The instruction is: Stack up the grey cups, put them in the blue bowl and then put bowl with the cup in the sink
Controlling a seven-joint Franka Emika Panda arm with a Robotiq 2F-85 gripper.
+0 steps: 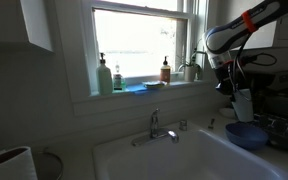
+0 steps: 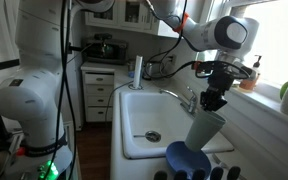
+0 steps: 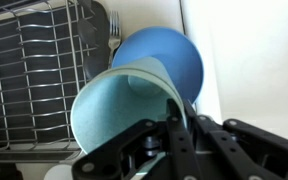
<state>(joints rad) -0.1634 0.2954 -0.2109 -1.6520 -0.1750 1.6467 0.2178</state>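
Observation:
The grey cup is still above the blue bowl, so it goes down next in my gripper with a slight turn until its base stands inside the bowl point(image 1: 246, 132) point(image 3: 164, 60).
My gripper point(image 2: 213, 100) is shut on the rim of a pale teal cup point(image 2: 204, 129) and holds it above the blue bowl point(image 2: 187, 159), which sits on the counter beside the sink point(image 2: 154, 120). In the wrist view the cup point(image 3: 114, 110) looks pale teal, its mouth open toward the camera, with my fingers point(image 3: 179, 115) pinching its rim and the blue bowl point(image 3: 169, 55) right behind it. In an exterior view the gripper point(image 1: 232, 85) holds the cup point(image 1: 243, 104) over the bowl point(image 1: 247, 135). No second cup shows clearly.
A dish rack point(image 3: 29, 80) with a fork point(image 3: 114, 35) lies beside the bowl. A faucet point(image 1: 159, 128) stands behind the sink. Soap bottles point(image 1: 104, 76) stand on the windowsill. A white paper towel roll point(image 1: 9, 162) is at the near corner.

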